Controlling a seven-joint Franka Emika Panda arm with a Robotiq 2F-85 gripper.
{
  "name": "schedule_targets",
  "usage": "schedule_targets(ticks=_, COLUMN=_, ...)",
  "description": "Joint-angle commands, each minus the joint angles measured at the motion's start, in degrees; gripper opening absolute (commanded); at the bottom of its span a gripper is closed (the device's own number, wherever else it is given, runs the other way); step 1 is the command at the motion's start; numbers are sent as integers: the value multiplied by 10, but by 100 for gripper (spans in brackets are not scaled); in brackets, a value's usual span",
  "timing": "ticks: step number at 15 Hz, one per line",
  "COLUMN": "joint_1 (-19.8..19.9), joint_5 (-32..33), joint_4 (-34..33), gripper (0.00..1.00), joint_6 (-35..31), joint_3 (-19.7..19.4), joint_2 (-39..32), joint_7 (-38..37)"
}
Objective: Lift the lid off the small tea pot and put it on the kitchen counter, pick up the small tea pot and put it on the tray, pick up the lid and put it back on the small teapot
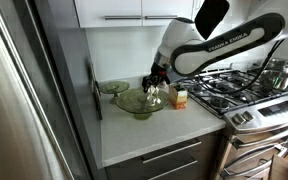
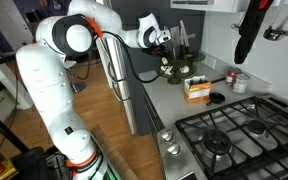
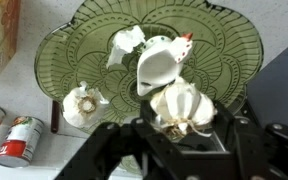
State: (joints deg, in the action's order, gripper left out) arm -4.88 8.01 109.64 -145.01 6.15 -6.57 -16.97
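Note:
The whitish rounded piece is still hanging beside the small tea pot's uncovered top point(image 3: 158, 69), so my gripper needs to move over that opening next, then go down and let go of the piece.
The tray point(image 3: 229, 35), a large green glass dish, fills the wrist view and also shows in both exterior views point(image 1: 127, 101) point(image 2: 181, 73). The small tea pot point(image 3: 156, 62), whitish with a red tip, sits at the tray's centre with its top uncovered. My gripper point(image 3: 181, 128) is shut on a whitish rounded piece, apparently a garlic bulb point(image 3: 182, 100), and holds it just above the tray, close to the small tea pot. In both exterior views the gripper point(image 1: 154, 88) point(image 2: 167, 60) hangs low over the tray on the kitchen counter point(image 1: 159, 130).
A whitish round object point(image 3: 82, 105) lies beside the tray rim. Two cans point(image 3: 19, 140) stand nearby. The orange-and-white carton point(image 1: 180, 97) point(image 2: 196, 90) stands by the gas stove point(image 1: 239, 90). A smaller green dish point(image 1: 112, 88) sits behind the tray.

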Motion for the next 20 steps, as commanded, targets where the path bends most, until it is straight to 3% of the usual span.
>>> schedule_targets(ticks=1, joint_1=-6, joint_5=3, joint_4=-19, gripper=36, joint_6=-11, joint_3=-15, joint_2=-24, joint_7=4)
schedule_targets(ticks=20, joint_1=-8, joint_5=-21, joint_4=-20, gripper=36, joint_6=42, joint_3=-16, joint_2=-24, joint_7=41)
